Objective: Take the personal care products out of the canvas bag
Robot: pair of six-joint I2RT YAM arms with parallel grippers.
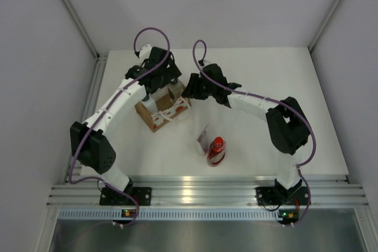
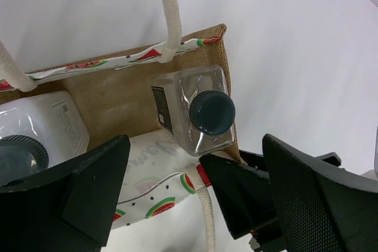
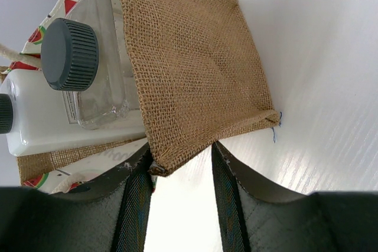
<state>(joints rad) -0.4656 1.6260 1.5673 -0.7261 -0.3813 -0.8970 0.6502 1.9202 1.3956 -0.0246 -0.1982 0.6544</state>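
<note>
My left gripper should go down with its fingers open until they are on either side of the clear-sided bottle's dark grey cap (image 1: 174,81) (image 2: 212,113), because the cap faces up uncovered below my left gripper.
The canvas bag (image 1: 160,112) stands left of centre, with white rope handles. Inside it the left wrist view shows a clear-sided bottle with a dark grey cap (image 2: 211,112) and a white bottle (image 2: 41,122) with a dark cap. Both also show in the right wrist view, the capped bottle (image 3: 69,54) and the white bottle (image 3: 59,128). My left gripper (image 1: 162,84) hovers over the bag mouth, its jaws wide open and empty (image 2: 195,205). My right gripper (image 1: 188,91) is open at the bag's right side; the burlap wall's corner (image 3: 195,69) sits between its fingertips (image 3: 180,169). The red bottle (image 1: 216,150) and white flat tube (image 1: 203,137) lie on the table.
The white table (image 1: 283,87) is bounded by grey walls at the back and sides. An aluminium rail (image 1: 201,193) runs along the near edge, carrying both arm bases. The red bottle and tube lie between the bag and that rail.
</note>
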